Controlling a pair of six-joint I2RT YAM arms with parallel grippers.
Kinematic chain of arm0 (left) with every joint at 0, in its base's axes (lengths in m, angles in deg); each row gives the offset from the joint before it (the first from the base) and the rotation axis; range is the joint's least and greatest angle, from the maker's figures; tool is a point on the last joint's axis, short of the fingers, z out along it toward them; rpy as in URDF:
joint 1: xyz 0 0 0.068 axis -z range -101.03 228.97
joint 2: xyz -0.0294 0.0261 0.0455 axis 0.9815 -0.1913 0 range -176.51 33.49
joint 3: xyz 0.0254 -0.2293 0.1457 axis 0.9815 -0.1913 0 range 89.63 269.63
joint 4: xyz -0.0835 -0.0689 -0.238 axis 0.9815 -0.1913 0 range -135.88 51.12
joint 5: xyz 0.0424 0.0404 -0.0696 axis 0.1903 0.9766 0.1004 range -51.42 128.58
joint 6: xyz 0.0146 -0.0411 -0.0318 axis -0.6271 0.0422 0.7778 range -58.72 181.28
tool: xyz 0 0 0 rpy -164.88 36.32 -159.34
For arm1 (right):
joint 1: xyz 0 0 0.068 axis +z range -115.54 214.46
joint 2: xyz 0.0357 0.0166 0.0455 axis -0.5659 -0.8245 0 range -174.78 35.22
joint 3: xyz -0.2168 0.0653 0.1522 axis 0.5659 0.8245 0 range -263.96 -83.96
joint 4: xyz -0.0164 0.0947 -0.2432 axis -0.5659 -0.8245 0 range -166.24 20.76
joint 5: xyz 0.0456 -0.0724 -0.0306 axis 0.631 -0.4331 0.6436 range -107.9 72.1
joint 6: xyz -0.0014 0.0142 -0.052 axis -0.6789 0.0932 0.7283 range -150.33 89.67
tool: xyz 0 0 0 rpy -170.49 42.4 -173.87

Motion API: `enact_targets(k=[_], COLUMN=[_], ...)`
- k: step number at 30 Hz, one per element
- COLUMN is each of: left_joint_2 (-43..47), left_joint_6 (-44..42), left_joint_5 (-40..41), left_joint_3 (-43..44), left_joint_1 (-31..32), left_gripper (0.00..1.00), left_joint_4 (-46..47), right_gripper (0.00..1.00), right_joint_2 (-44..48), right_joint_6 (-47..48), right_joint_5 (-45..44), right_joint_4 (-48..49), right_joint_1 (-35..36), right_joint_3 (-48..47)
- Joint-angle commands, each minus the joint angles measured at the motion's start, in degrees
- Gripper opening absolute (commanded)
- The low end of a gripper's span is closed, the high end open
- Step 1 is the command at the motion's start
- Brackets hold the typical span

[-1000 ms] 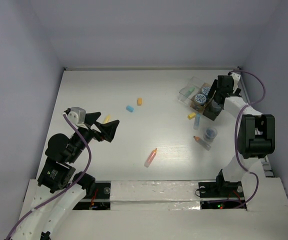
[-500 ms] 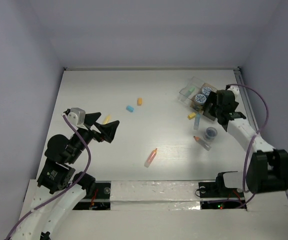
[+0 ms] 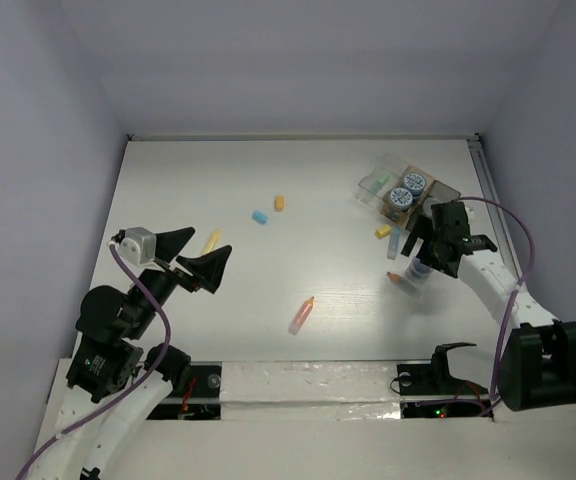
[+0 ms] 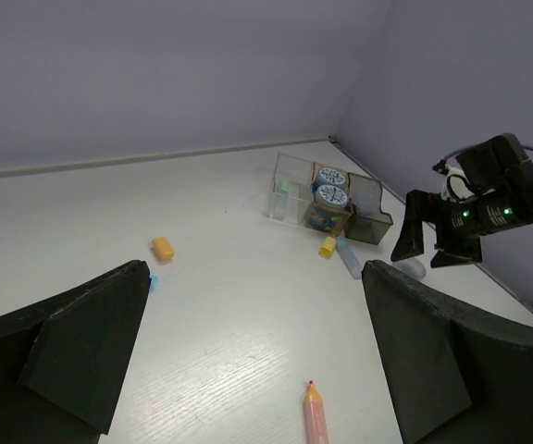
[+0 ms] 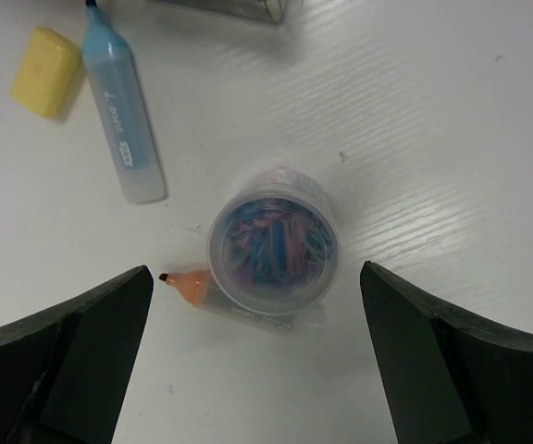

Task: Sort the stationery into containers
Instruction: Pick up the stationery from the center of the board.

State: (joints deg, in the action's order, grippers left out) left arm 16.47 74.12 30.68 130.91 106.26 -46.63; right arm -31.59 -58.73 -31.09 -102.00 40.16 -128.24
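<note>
I will move my right gripper down around the jar's rim [image 3: 421, 267] [image 5: 274, 252] and close it on the rim's opposite sides, since the clear jar of clips stands between its open fingers.
A clear round jar [image 5: 274, 248] of coloured clips stands on the table, resting against a clear marker with an orange tip [image 5: 192, 284]. My right gripper [image 5: 255, 277] hovers over it, open, one finger on each side. A blue marker [image 5: 123, 139] and a yellow block [image 5: 46, 58] lie beyond. The clear box [image 3: 378, 181] and dark tray [image 3: 442, 194] stand at the far right, with two blue-white-lidded jars [image 3: 401, 197] in them. My left gripper [image 3: 208, 245] hangs open and empty at the left, above a yellow marker [image 3: 213, 238]. A pink marker [image 3: 301, 314] lies mid-table.
A blue block [image 3: 260, 216] and an orange block [image 3: 279, 203] lie left of centre, further back. White walls close the table at the back and both sides. Taped boards cover the near edge by the arm bases.
My right gripper has drawn back from the tray toward the near side, opened fully, and now hangs over the loose jar. The left arm has shifted slightly left and nearer.
</note>
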Motion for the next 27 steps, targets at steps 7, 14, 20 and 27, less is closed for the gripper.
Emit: enact_targets(k=[7,14,20,27], left_joint_2=[1.46,1.99,1.99,1.55], left_joint_6=[-0.71,-0.89,-0.97,-0.89], left_joint_5=[1.31,2.10,2.45,2.54], left_joint_3=[2.05,2.23,2.23,2.32], left_joint_1=[1.98,3.03,3.03,3.03], left_gripper=[0.99,0.99,0.99,0.99], left_joint_4=[1.16,0.80,0.72,0.80], right_gripper=[0.91,0.71,0.32,0.31], right_joint_2=[-5.53,-10.36,-11.95,-4.47], right_joint_6=[-0.95,0.36,1.95,5.46], right_joint_5=[0.02,-1.49,-2.89,-5.00], right_joint_4=[-0.83,-0.38,-2.05,-5.74], right_joint_1=[0.37,0.37,0.37,0.37], right_joint_3=[-1.78,-4.15,-7.23,-18.98])
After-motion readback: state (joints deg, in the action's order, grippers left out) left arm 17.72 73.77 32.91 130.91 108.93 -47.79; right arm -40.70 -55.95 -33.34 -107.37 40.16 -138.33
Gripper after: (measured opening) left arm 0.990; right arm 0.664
